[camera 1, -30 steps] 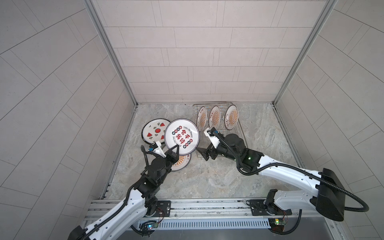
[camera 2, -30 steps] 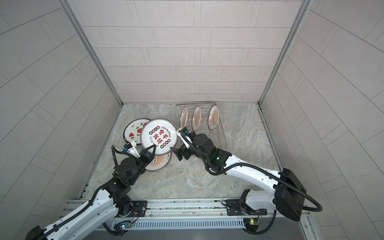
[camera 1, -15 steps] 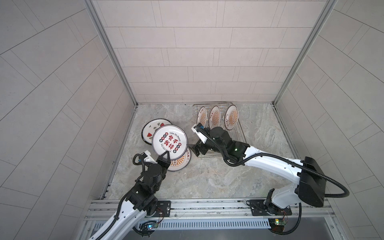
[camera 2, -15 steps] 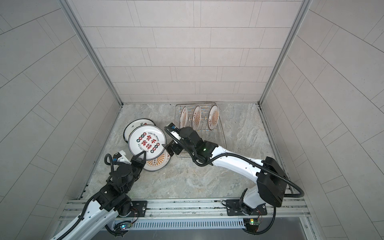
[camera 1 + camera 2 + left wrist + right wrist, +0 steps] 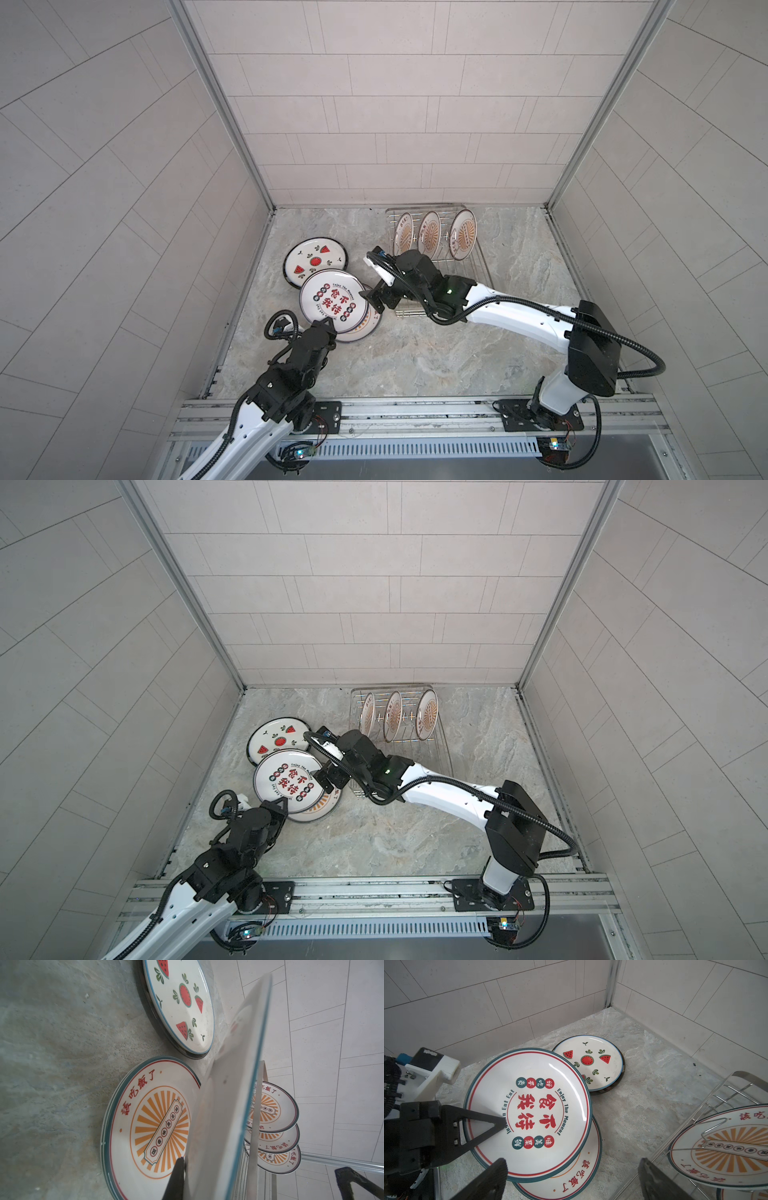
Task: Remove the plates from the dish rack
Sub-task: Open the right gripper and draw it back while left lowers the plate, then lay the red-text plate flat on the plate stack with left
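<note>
My left gripper lowers the white plate toward the rack [image 5: 484, 268] onto the flat sunburst plate [image 5: 365, 326] next and releases, since the sunburst plate lies below and sticks out that way.
My left gripper [image 5: 323, 329] is shut on the near rim of a large white plate with red characters [image 5: 333, 302], which hangs tilted over a sunburst plate [image 5: 368, 328] lying flat on the table. The left wrist view shows the held plate [image 5: 228, 1105] edge-on against one black finger [image 5: 176, 1178]. A watermelon plate [image 5: 314, 262] lies flat behind them. Three sunburst plates [image 5: 429, 233] stand upright in the dish rack [image 5: 484, 268]. My right gripper [image 5: 379, 300] stands open and holds nothing, just right of the held plate [image 5: 529, 1109], between it and the rack [image 5: 726, 1093].
Tiled walls close the table on three sides, and the left wall is close to the flat plates. The right forearm [image 5: 511, 316] lies across the near half of the rack. Bare marble table [image 5: 415, 365] shows in front of the plates and rack.
The left gripper has carried the red-character plate down and toward the near left, over the flat sunburst plate. The open right gripper has followed it leftward, away from the rack.
</note>
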You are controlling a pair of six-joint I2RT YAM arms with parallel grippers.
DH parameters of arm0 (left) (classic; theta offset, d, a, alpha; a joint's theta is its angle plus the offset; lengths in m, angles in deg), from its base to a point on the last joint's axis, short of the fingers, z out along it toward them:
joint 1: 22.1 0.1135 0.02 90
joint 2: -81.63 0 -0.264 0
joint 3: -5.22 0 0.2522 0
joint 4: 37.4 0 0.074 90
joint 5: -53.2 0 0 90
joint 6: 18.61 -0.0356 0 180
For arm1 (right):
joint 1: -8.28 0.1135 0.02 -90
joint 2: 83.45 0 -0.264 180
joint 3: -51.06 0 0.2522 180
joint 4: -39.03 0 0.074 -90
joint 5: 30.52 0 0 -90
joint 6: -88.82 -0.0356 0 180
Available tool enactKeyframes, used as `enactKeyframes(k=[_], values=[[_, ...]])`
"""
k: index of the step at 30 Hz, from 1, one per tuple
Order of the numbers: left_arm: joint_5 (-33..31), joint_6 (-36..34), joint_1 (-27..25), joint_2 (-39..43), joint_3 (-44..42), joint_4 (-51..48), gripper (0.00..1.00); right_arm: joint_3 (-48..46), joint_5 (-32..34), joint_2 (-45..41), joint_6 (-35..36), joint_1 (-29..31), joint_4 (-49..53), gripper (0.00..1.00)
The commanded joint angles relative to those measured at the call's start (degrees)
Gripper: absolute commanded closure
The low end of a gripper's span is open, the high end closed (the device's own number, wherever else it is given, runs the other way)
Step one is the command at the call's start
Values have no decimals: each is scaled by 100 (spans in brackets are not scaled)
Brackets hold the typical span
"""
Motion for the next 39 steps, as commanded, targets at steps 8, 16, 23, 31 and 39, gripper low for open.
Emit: enactKeyframes(k=[8,16,23,31,39], values=[[-11,412,13,-528,158,190,100,336,-63,367,-2,32,284,0],[198,456,11,-988,162,420,100,480,19,501,29,34,453,0],[232,588,16,-1050,34,506,100,423,85,480,22,32,461,0],[319,603,11,-1134,-1,593,99,348,115,419,16,32,422,0],[416,646,20,-1420,-18,786,96,304,133,390,30,32,451,1]])
